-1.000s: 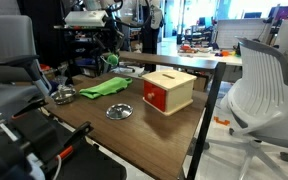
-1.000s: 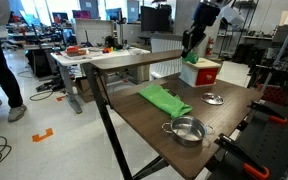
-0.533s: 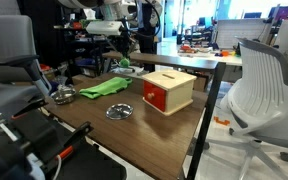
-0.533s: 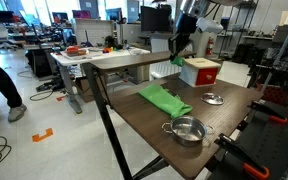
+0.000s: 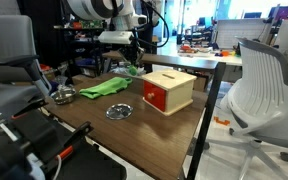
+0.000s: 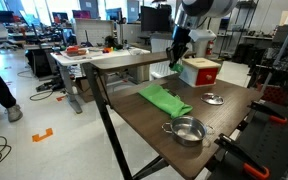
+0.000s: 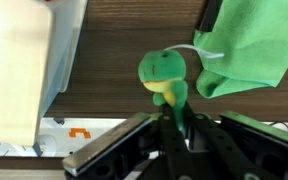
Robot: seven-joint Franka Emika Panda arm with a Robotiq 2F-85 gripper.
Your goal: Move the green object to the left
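Note:
My gripper should move down and away from the table edge, over the bare wood between box and cloth [image 7: 131, 32], because that spot is clear for releasing the toy.
The green object [image 7: 165, 78] is a small lumpy green toy with a yellow patch. In the wrist view it hangs from my gripper [image 7: 172, 122], whose fingers are shut on its lower end, above the dark wooden table [image 7: 124, 50]. In both exterior views the gripper [image 5: 130, 62] [image 6: 175, 60] hovers low over the table's far edge, between the flat green cloth [image 5: 105, 87] [image 6: 164, 99] and the wooden box with the red front [image 5: 167, 90] [image 6: 200, 71]. The toy shows as a small green spot under the gripper [image 5: 128, 70].
A round metal lid [image 5: 119, 111] [image 6: 213, 98] lies near the box. A metal bowl [image 5: 64, 95] [image 6: 187, 130] stands beside the cloth's other end. The table edge [image 7: 94, 118] lies just under the toy. A white office chair [image 5: 262, 85] stands beyond the table.
My gripper has swung with the toy from the cloth side toward the red-fronted box and come down closer to the table.

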